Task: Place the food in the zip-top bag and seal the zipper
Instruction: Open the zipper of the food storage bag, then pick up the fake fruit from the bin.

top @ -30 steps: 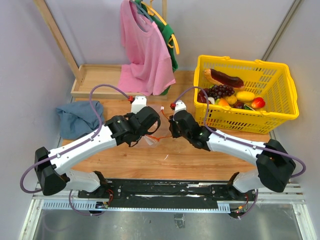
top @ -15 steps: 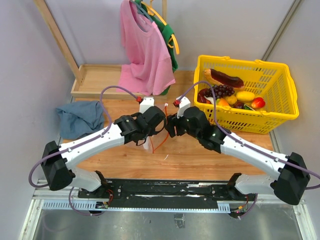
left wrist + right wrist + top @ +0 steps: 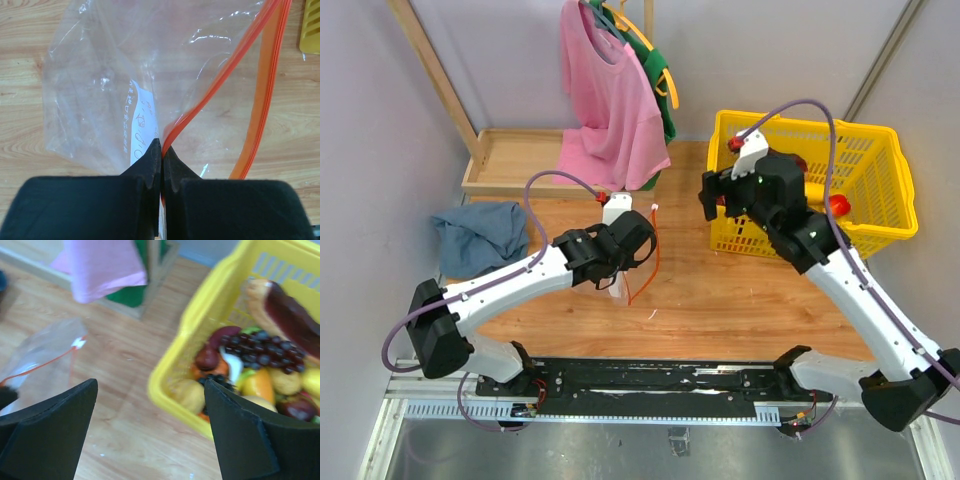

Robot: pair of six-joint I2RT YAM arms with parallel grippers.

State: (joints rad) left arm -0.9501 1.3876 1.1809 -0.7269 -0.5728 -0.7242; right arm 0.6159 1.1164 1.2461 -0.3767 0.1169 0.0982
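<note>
My open right gripper moves down and to the right in the top view onto the black grapes (image 3: pixel 217 378) next, since they lie below the basket's rim inside the basket (image 3: pixel 167 390).
The clear zip-top bag (image 3: pixel 100 85) with a white label (image 3: pixel 142 125) hangs from my left gripper (image 3: pixel 161 142), which is shut on its red zipper (image 3: pixel 220 75) edge. From above, the left gripper (image 3: pixel 638 245) is over mid-table, with the bag (image 3: pixel 620 285) dangling under it. My right gripper (image 3: pixel 150 382) is open and holds nothing. It hovers over the left rim of the yellow basket (image 3: pixel 167 390). The food (image 3: pixel 270 347) in the basket includes dark grapes, a glazed pastry and several fruits. The bag (image 3: pixel 45 355) lies off to that gripper's left.
The yellow basket (image 3: pixel 810 128) stands at the back right. A pink shirt (image 3: pixel 610 100) hangs at the back centre over a shallow wooden tray (image 3: pixel 510 160). A blue cloth (image 3: pixel 480 235) lies crumpled at the left.
My right gripper has let go of the bag, opened wide and swung up and right to the basket. The left gripper still holds the bag, now lowered slightly.
</note>
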